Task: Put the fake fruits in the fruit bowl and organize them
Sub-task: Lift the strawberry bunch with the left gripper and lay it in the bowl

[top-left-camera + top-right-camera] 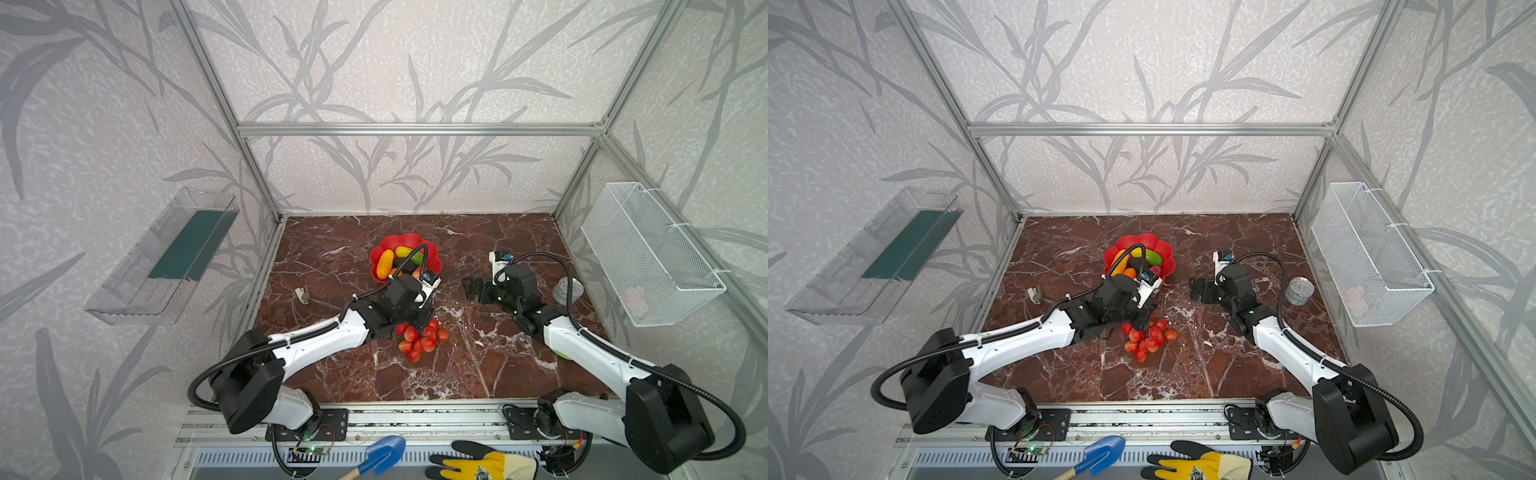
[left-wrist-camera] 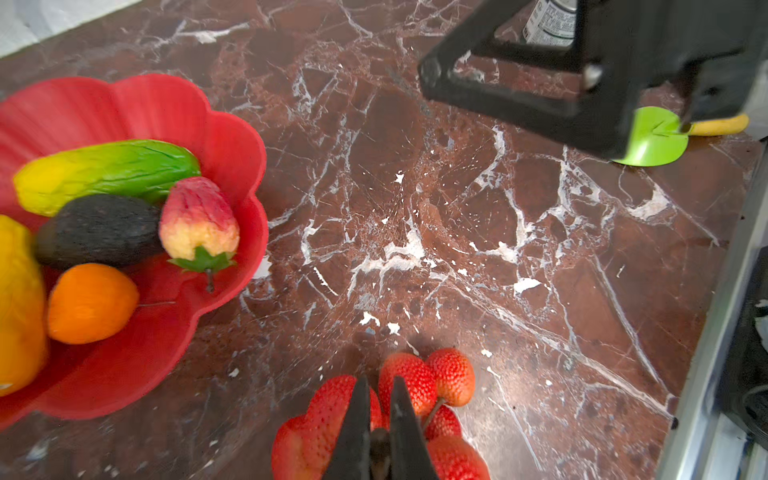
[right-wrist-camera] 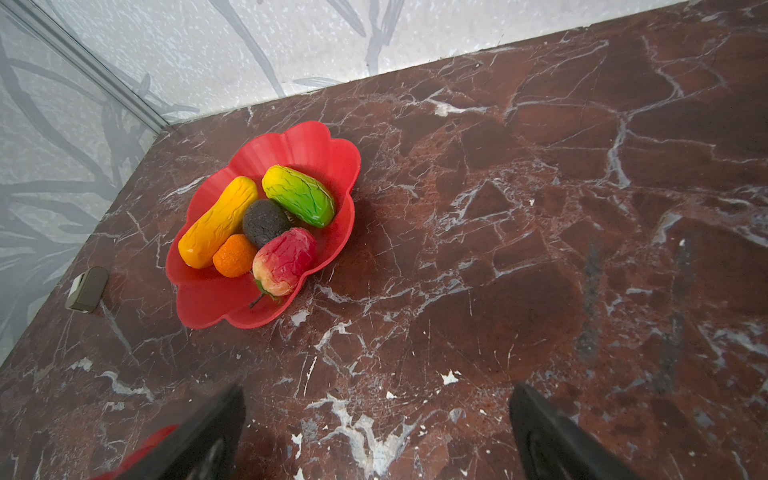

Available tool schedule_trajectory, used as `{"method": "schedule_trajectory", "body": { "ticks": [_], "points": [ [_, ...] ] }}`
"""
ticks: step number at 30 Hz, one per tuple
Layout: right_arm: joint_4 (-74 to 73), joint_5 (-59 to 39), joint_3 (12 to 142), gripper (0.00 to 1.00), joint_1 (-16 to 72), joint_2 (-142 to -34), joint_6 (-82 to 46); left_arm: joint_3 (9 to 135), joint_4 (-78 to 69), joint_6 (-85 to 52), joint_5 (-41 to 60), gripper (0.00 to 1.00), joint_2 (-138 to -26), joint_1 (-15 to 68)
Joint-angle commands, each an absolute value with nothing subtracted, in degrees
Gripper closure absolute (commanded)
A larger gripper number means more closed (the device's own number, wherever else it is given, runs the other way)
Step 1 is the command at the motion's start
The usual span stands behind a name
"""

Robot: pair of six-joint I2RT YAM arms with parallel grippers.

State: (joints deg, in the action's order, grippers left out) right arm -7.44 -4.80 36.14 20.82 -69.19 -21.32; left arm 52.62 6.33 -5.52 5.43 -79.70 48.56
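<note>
The bowl (image 1: pixel 434 249) with the other fruits stands outward of my left gripper, so I will lift the red berries, carry them outward onto those fruits and release the berries' stem.
The red flower-shaped fruit bowl (image 1: pixel 434 249) (image 3: pixel 307 141) stands at mid-table. In it lie a yellow-orange oblong (image 3: pixel 218 222), a green-yellow oblong (image 3: pixel 299 199), a dark bumpy oval (image 3: pixel 266 222), an orange ball (image 3: pixel 235 255) and a red-yellow strawberry (image 3: pixel 284 259). The bunch of red berries (image 1: pixel 422 340) (image 2: pixel 415 382) hangs above the marble in front of the bowl. My left gripper (image 2: pixel 379 380) (image 1: pixel 415 322) is shut on the bunch's dark stem. To the right of the bowl my right gripper (image 3: pixel 378 390) (image 1: pixel 471 289) hangs open over bare marble, holding nothing.
A metal can (image 1: pixel 567 289) stands right of the right arm. A green leaf-shaped tool (image 2: pixel 652 139) lies under that arm. A small dark block (image 1: pixel 303 294) sits near the left wall. A wire basket (image 1: pixel 648 249) and a clear tray (image 1: pixel 166 257) hang on the side walls.
</note>
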Motion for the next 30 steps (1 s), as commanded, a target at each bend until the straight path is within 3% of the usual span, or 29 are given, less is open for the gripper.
{"method": "schedule_trajectory", "body": {
  "ticks": [1, 9, 19, 30],
  "points": [
    [-9.0, -5.4, 35.8, 0.01, 20.4, -69.1, -21.9, 57.3, 10.7, -2.2, 2.5, 1.0, -74.1, 47.5],
    [-8.7, -5.6, 35.6, 0.01, 20.2, -68.4, -22.4, 63.0, 4.8, -3.4, 10.1, 1.0, -74.4, 36.3],
    [-6.3, -4.8, 35.4, 0.01, 19.1, -65.7, -21.2, 76.0, -2.5, -8.2, 20.2, 1.0, -92.1, 25.7],
    [-4.6, -5.2, 35.6, 0.01, 17.5, -63.6, -20.4, 81.3, -1.6, -9.6, 19.9, 1.0, -106.1, 21.9]
  ]
}}
